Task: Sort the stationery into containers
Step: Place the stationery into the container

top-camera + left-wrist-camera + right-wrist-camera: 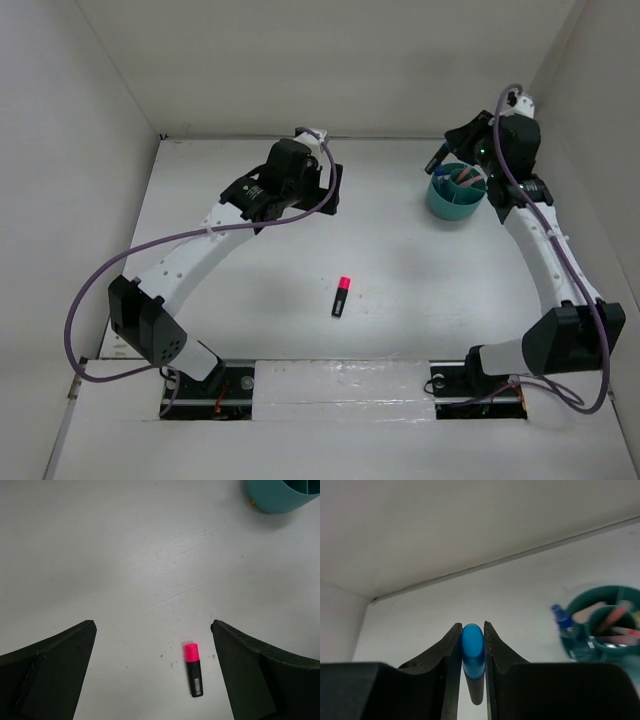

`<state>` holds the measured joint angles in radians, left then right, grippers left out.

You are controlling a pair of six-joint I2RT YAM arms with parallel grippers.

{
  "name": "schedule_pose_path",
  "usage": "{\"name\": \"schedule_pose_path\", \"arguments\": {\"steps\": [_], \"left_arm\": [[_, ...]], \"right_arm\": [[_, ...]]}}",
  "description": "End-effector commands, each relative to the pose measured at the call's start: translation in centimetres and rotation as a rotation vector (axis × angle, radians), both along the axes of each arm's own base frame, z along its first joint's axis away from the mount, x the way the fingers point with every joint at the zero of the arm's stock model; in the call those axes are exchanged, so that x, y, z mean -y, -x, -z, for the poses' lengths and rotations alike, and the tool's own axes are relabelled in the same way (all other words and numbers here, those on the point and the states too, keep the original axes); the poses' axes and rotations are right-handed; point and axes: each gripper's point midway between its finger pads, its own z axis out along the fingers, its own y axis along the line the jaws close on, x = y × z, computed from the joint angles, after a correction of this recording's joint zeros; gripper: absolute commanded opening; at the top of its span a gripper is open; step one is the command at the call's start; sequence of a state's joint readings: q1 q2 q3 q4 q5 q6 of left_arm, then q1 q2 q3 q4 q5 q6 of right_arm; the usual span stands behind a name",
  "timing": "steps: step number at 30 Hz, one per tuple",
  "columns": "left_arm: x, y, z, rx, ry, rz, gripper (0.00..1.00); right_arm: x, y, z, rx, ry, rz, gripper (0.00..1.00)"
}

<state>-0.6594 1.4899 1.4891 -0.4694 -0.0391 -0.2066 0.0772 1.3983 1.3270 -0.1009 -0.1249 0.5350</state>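
Observation:
The highlighter hangs outside the cup's rim, so the robot's right gripper will turn and swing over the cup's section (pixel 473 194) next to the clear tube's, go down and let go.
A black highlighter with a pink cap (pixel 341 296) (pixel 193 670) lies alone on the white table, mid-front. My left gripper (pixel 332 190) (pixel 153 625) hangs high over the back middle of the table, open and with nothing in it. The highlighter shows far below, between the fingers. My right gripper (pixel 441 158) (pixel 472 626) is shut on a blue-capped highlighter (pixel 472 652), held just beyond the back left rim of the teal cup (pixel 457 197) (pixel 592 592) (pixel 282 495). The cup holds salmon pens and a clear blue-capped tube (pixel 562 617).
White walls close in the table at the back and on both sides; the cup stands near the back right corner. Both arm bases sit at the near edge, and a purple cable loops out from each arm.

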Motion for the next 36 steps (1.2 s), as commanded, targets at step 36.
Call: {"name": "schedule_pose_path", "arguments": {"steps": [36], "left_arm": [[-1.3,3.5,1.4,-0.026,0.036,0.039,1.0]], "right_arm": [[17.2,0.4,10.2,-0.159,0.173,0.886,0.0]]}}
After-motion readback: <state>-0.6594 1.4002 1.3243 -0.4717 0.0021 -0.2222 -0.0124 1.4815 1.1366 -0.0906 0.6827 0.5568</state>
